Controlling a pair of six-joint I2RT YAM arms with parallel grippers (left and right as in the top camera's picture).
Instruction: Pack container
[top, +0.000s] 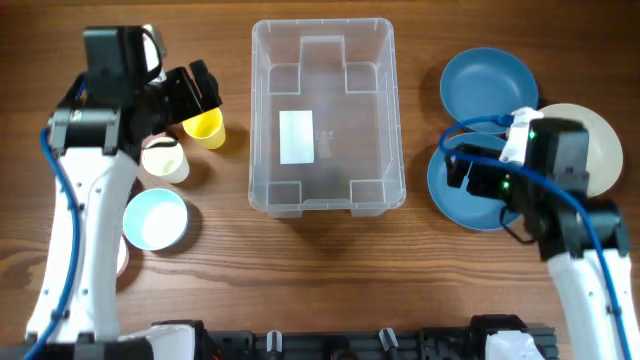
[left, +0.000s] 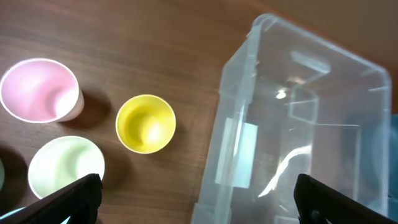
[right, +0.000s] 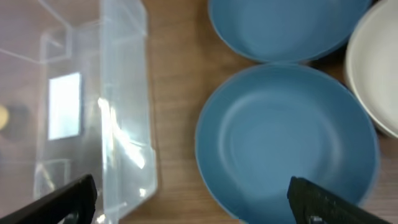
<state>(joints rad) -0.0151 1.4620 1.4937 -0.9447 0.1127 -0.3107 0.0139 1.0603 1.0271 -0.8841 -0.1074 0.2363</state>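
Observation:
My right gripper is to go next to the right in the overhead view and down onto the cream plate's near rim (top: 607, 187), because bare tabletop lies beside it.
The clear plastic container (top: 340, 160) with a white label (top: 296, 137) stands empty at the table's middle. It also shows in the left wrist view (left: 311, 93) and in the right wrist view (right: 124, 93). My left gripper (top: 197, 88) is open and empty, just left of the container, over a yellow cup (top: 207, 127). In the left wrist view the gripper (left: 199, 202) hangs above the table, with the yellow cup (left: 145, 123) ahead of it. My right gripper (top: 463, 168) is open and empty over a blue plate (top: 470, 200). In the right wrist view the gripper (right: 193, 202) spans the container's edge and that plate (right: 286, 143).
Left of the container are a pale cup (top: 165, 160) and a light blue bowl (top: 155, 218). The left wrist view shows a pink cup (left: 38, 89) and a pale green cup (left: 65, 167). On the right are a second blue plate (top: 488, 85) and a cream plate (top: 595, 140).

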